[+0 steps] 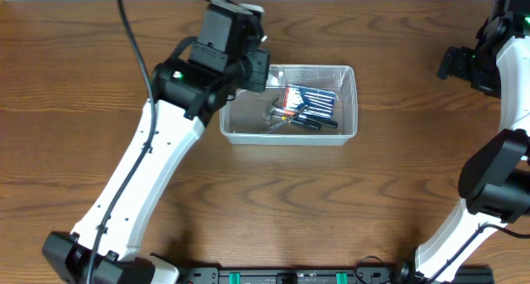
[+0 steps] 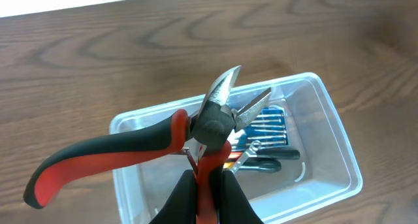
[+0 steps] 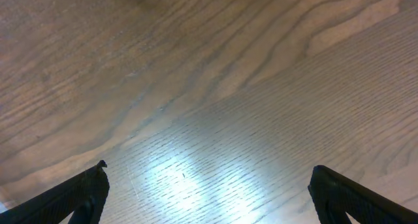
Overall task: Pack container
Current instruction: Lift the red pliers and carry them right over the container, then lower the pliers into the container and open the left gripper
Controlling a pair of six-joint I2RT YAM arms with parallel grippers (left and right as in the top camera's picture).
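Note:
Next, my left gripper lowers into the clear plastic container (image 1: 344, 102) and releases the pliers across the shaft of a screwdriver, as that spot lies below.
The clear plastic container (image 1: 344, 102) sits at the table's middle back. It also shows in the left wrist view (image 2: 333, 139). Inside it lie a blue-and-red screwdriver set case (image 1: 313, 97), a black-handled screwdriver (image 1: 319, 123) and a metal tool (image 1: 273, 114). My left gripper (image 2: 208, 185) is shut on one handle of red-and-black cutting pliers (image 2: 212, 123), held above the container's left end. In the overhead view the left gripper (image 1: 258, 67) is over the container's left rim. My right gripper (image 3: 206, 191) is open and empty over bare table at the far right (image 1: 464, 64).
The wooden table (image 1: 373, 201) surrounds the container. My left arm (image 1: 141, 168) crosses the left half of the table. My right arm (image 1: 497, 176) stands at the right edge.

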